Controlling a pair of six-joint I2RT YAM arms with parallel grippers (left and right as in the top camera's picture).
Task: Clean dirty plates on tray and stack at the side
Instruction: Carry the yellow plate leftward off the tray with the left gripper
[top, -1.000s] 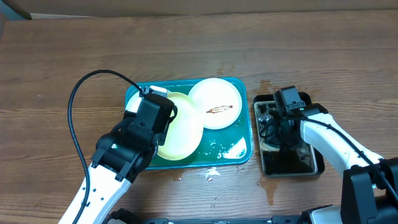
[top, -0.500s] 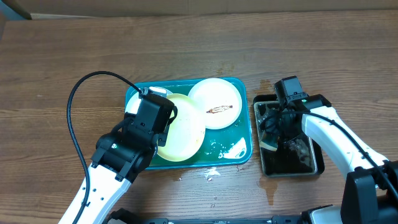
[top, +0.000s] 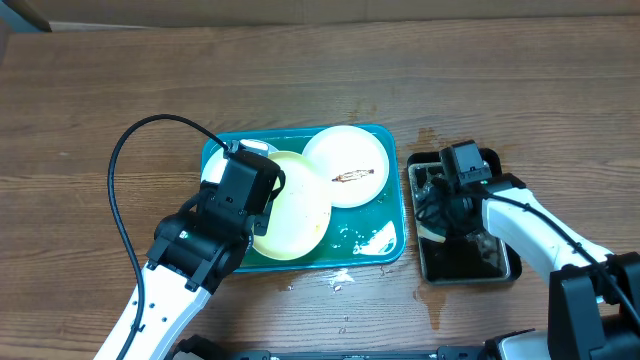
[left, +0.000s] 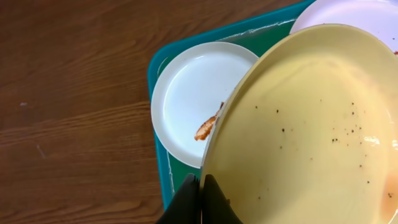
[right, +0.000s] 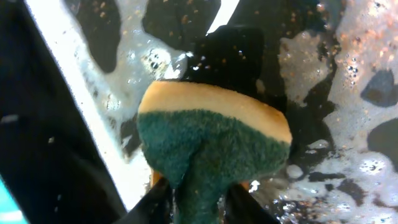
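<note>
I will next lower the plate with my left gripper, left in the overhead view, and release it on bare tabletop beside the teal tray.
The teal tray (top: 390, 190) holds two plates. My left gripper (left: 201, 186) is shut on the rim of the pale yellow-green plate (top: 295, 210) and holds it tilted over the tray; it is speckled with dark crumbs in the left wrist view (left: 311, 130). A white plate with a brown smear (left: 186, 93) lies partly under it at the tray's left. Another white plate (top: 345, 165) with a brown smear lies at the tray's back right. My right gripper (right: 199, 199) is shut on a green and yellow sponge (right: 211, 137) inside the black tray (top: 505, 268).
The black tray holds soapy water and foam (right: 348, 74). Foam and water lie on the teal tray's front right (top: 375, 240) and spill on the table (top: 340, 278). A black cable (top: 125, 180) loops over the table at the left.
My right gripper shifted back and then forward again inside the black tray with the sponge. The left arm and the yellow-green plate have not moved.
</note>
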